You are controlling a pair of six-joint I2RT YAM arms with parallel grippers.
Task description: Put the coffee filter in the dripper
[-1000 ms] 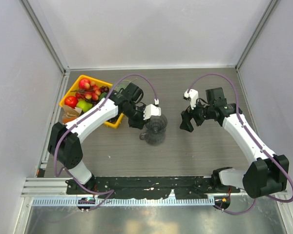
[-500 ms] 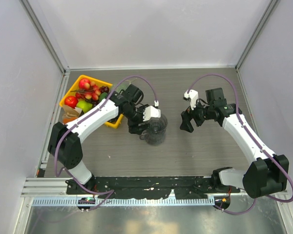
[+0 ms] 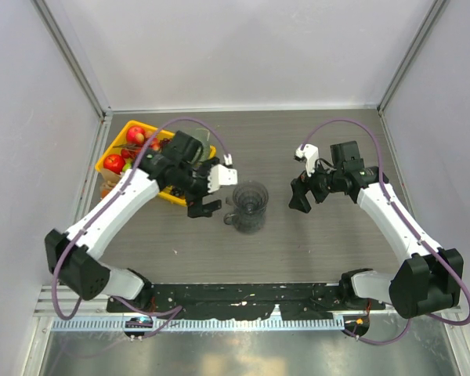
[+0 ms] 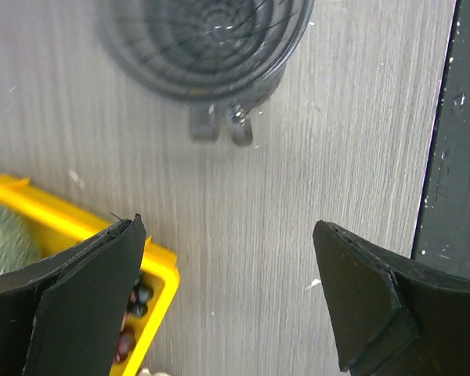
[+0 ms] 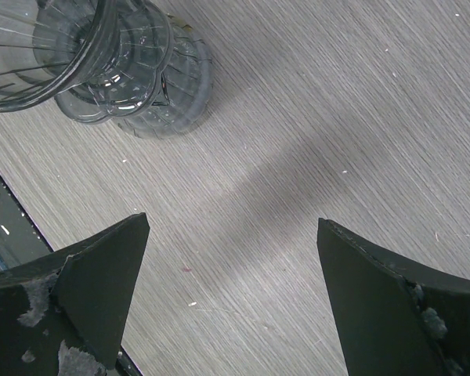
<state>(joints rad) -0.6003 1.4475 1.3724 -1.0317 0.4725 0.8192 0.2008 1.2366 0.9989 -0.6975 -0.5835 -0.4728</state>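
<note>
The dripper (image 3: 249,206) stands empty, so my left gripper goes to the left in the top view next, past the fruit tray, to the orange-brown carton's far end.
The dripper (image 3: 249,206), a clear ribbed glass vessel, stands upright mid-table with nothing inside it. In the left wrist view the dripper (image 4: 207,39) is at the top edge, its handle pointing toward me. My left gripper (image 3: 206,197) is open and empty just left of it, apart from it, with bare table between its fingers (image 4: 94,282). My right gripper (image 3: 299,196) hovers open and empty to the right of the dripper (image 5: 102,55), which shows at the upper left of the right wrist view. The coffee filter is out of view.
A yellow fruit tray (image 3: 112,152) with apples, grapes and a green fruit sits at the back left, its corner (image 4: 160,262) close to my left finger. An orange-brown carton (image 3: 110,189) lies beside it. A black rail (image 4: 454,157) runs along the near table edge.
My left gripper has opened wide and drawn back to the left, away from the dripper's rim. The dripper stays put. The right arm has not moved.
</note>
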